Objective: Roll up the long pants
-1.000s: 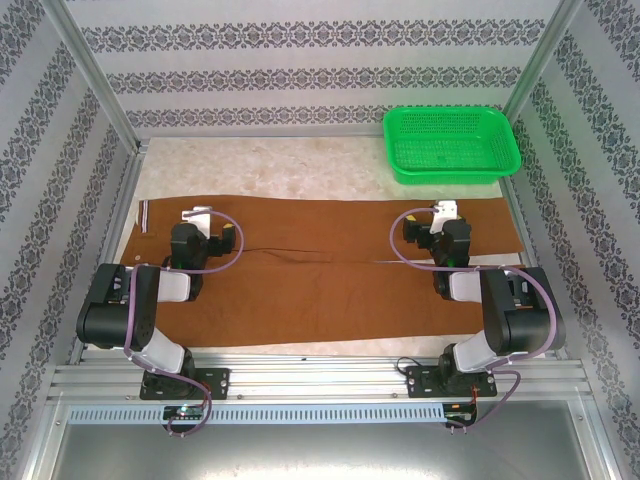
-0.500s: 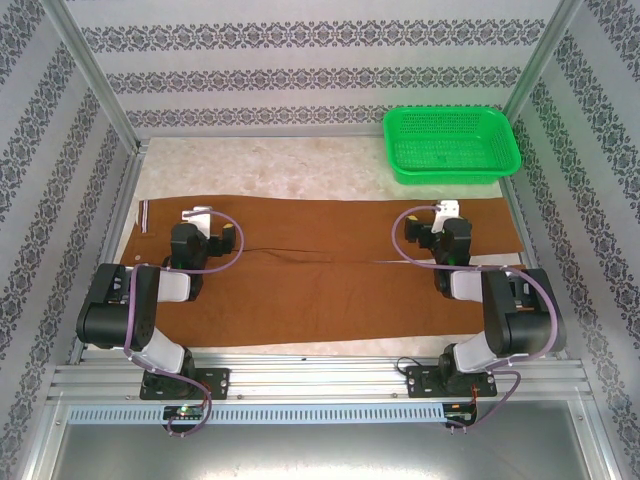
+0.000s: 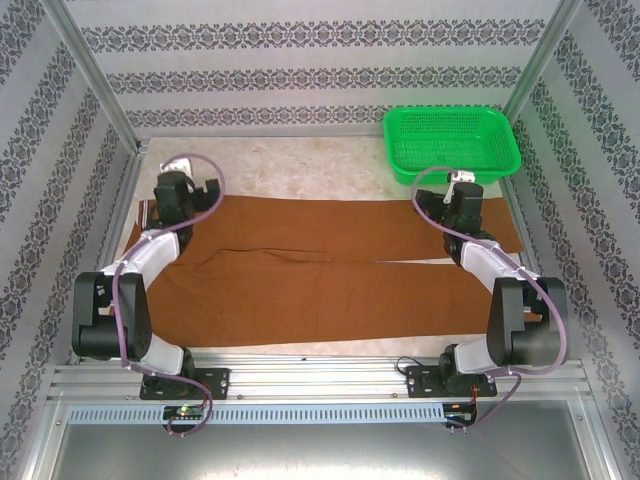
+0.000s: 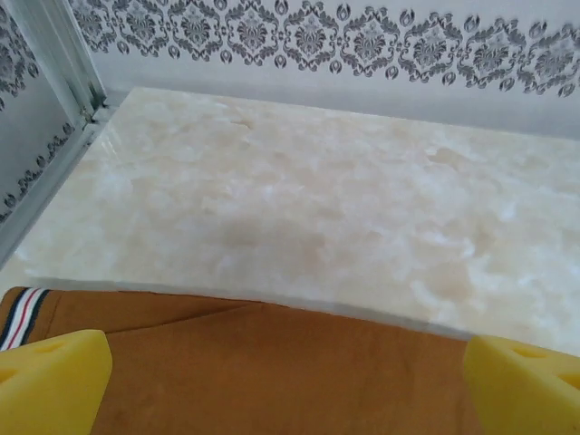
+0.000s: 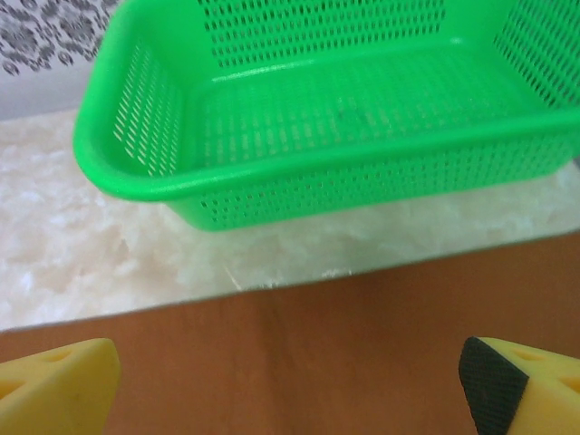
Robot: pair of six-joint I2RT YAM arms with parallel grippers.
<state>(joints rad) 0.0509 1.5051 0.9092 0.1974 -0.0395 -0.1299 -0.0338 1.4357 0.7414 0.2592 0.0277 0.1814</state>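
The waistband's corner is outside my open fingers. My left gripper needs to swing sideways next, turning, to the striped waistband's far corner [image 3: 147, 204] [image 4: 22, 295], then lower and close on the cloth.
The long pants [image 3: 330, 270] lie flat across the table, rust-brown, legs running to the right and the waist at the left. My left gripper [image 3: 176, 168] hovers open over the pants' far edge by the waist. In the left wrist view its yellow fingertips [image 4: 50, 381] stand wide apart above the brown cloth [image 4: 272, 362], with the striped waistband lining [image 4: 23, 317] at the left. My right gripper [image 3: 462, 180] is open above the far edge of the leg end. Its fingertips [image 5: 54, 385] frame bare cloth [image 5: 299, 362], with nothing held.
A green mesh basket [image 3: 452, 143] stands at the back right, just beyond the right gripper, and its rim [image 5: 272, 177] looms close in the right wrist view. Pale marble tabletop [image 4: 317, 181] stretches behind the pants to the patterned back wall. Metal frame posts [image 3: 95, 75] flank the sides.
Both arms have reached from the middle of the pants out to their far edge, the left one toward the waist corner, the right toward the basket. The pants have not shifted.
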